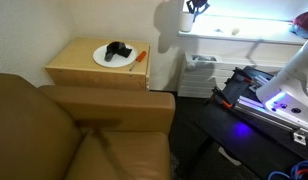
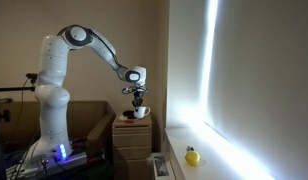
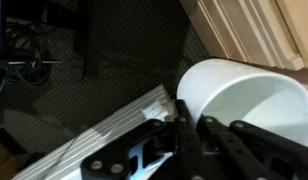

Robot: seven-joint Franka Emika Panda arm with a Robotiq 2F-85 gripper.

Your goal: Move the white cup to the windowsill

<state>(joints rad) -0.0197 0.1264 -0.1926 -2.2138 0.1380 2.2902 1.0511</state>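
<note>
Next, my gripper carries the white cup (image 2: 141, 112) past the side table's edge and down onto the windowsill's bare end (image 2: 181, 136). The yellow object leaves that part clear.
The white cup (image 1: 185, 20) is a mug with a handle, held in the air by its rim, between the side table and the windowsill (image 1: 249, 33). My gripper (image 1: 197, 6) is shut on it from above. In an exterior view the gripper (image 2: 137, 100) holds the cup (image 2: 141, 112) above the side table's window-side edge, left of the bright windowsill (image 2: 209, 160). In the wrist view the cup's open mouth (image 3: 244, 95) fills the right side, with my fingers (image 3: 184, 130) clamped on its rim.
A wooden side table (image 1: 84, 72) carries a round white plate (image 1: 104, 60) with a black object and an orange item (image 1: 140, 56). A brown sofa (image 1: 84, 130) is in front. A white ribbed unit (image 1: 202, 75) stands under the sill. A yellow object (image 2: 192, 155) lies on the sill.
</note>
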